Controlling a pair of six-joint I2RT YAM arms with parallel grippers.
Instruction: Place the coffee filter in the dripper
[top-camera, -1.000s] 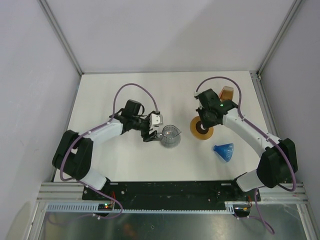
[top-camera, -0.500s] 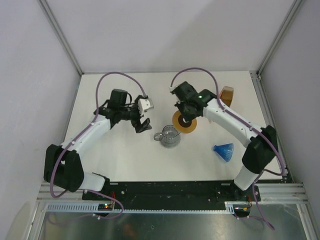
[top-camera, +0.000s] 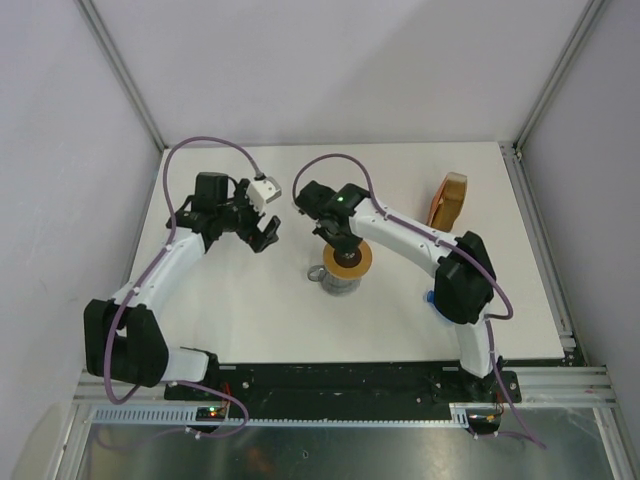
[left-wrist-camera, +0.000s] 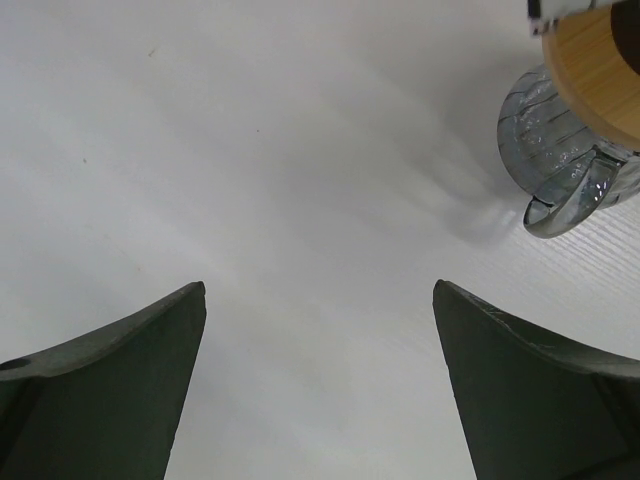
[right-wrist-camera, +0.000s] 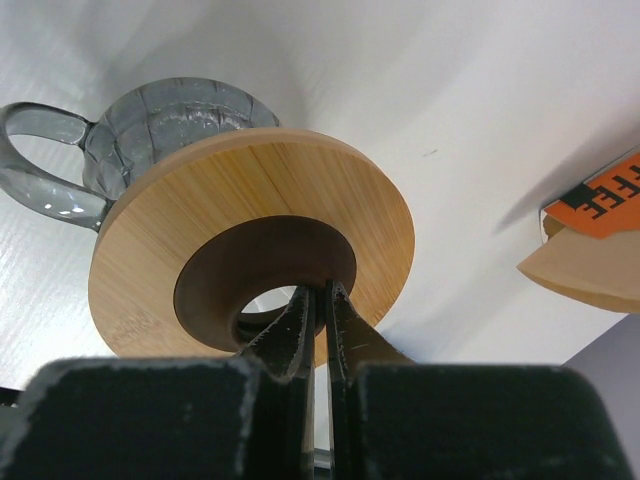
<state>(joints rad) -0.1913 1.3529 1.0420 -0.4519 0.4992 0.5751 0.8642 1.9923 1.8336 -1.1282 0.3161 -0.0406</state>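
The right gripper should first shift toward the jug's handle and then open, to get the flat brown ring over the jug's opening (top-camera: 343, 266), as the ring overhangs on the side opposite the handle.
My right gripper (top-camera: 340, 240) is shut on the inner rim of the flat brown ring (top-camera: 348, 261) and holds it right over the mouth of the clear glass jug (top-camera: 338, 280). In the right wrist view the fingertips (right-wrist-camera: 325, 290) pinch the edge of the ring's (right-wrist-camera: 250, 220) dark hole, with the jug (right-wrist-camera: 170, 125) just beyond. Only a sliver of the blue dripper (top-camera: 431, 297) shows behind my right arm's elbow. I cannot pick out a single coffee filter. My left gripper (top-camera: 262, 232) is open and empty over bare table, left of the jug (left-wrist-camera: 560, 150).
The thick orange-brown stack of filters (top-camera: 448, 198) stands at the back right; its edge also shows in the right wrist view (right-wrist-camera: 590, 265). My right arm stretches across the table's right half. White walls and metal posts close in the back and sides.
My right gripper has carried the brown ring left, from the table to over the jug. My left gripper has drawn back up and to the left, away from the jug, still open.
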